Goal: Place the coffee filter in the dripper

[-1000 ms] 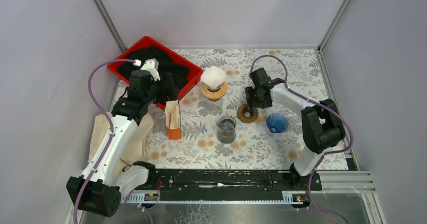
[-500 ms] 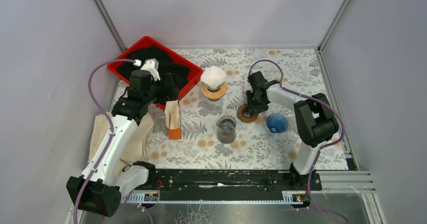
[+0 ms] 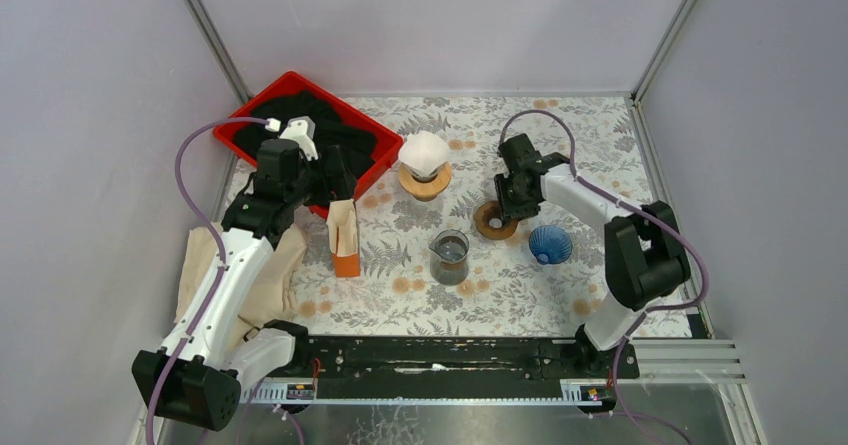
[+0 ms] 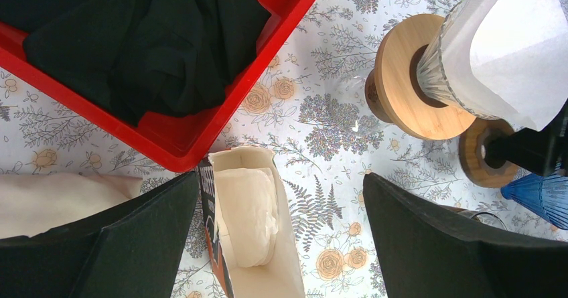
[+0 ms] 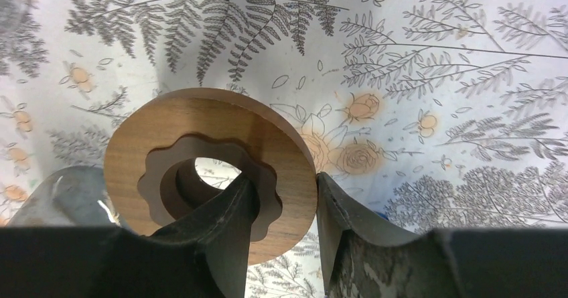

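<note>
The carafe's opening (image 3: 450,243) is back and left of my right gripper in the top view, so this gripper will carry the ring onto it next and release.
A white paper filter (image 3: 424,151) sits in a clear ribbed dripper on a wooden base (image 3: 425,184); it also shows in the left wrist view (image 4: 509,43). An orange box (image 3: 343,231) holds more white filters (image 4: 249,211). My left gripper (image 4: 281,244) is open above that box, a finger on each side, touching nothing. A blue dripper (image 3: 550,243) sits alone at the right. My right gripper (image 5: 285,207) is shut on the rim of a wooden ring (image 5: 201,144), one finger through its hole, one outside.
A red tray (image 3: 372,168) with black cloth stands at the back left. A beige cloth (image 3: 265,280) lies at the left edge. A glass carafe (image 3: 450,256) stands in the middle, just left of the wooden ring (image 3: 493,223).
The right arm has swung its elbow back out to the right and the gripper with the wooden ring has shifted slightly right. The left arm has not moved.
</note>
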Motion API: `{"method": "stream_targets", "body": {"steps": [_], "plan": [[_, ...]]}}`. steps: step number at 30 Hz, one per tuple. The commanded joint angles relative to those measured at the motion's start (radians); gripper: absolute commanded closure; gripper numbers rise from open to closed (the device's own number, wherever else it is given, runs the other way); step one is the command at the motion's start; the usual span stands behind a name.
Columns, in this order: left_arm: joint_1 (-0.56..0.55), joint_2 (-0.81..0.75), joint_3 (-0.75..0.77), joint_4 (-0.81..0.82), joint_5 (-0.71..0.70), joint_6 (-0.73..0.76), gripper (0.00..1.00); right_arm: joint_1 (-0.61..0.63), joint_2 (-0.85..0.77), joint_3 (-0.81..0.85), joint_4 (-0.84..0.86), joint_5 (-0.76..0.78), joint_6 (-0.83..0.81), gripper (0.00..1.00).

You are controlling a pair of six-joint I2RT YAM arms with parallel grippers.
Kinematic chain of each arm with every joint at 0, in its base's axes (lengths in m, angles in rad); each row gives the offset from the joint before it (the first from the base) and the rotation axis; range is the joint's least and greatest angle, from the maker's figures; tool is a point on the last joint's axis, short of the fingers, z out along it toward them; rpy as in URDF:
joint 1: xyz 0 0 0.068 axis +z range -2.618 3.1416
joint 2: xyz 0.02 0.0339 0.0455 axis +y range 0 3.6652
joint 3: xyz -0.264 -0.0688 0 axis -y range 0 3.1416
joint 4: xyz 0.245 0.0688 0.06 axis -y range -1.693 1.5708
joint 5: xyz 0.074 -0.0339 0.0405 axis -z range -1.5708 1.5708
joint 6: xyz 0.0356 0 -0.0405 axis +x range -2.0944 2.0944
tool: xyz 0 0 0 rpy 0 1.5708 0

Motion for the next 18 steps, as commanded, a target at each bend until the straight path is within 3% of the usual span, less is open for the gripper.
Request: {"method": "stream_targets", "body": {"steps": [1,18], "plan": [[0.008,-0.011,-0.012,0.061,0.008,0.015,0.0,-0.001,-0.104,0.08,-0.1,0.005,0.002,0.72],[0.008,-0.009,-0.016,0.064,0.009,0.013,0.0,0.187,-0.231,0.268,-0.327,0.063,0.007,0.72]]}}
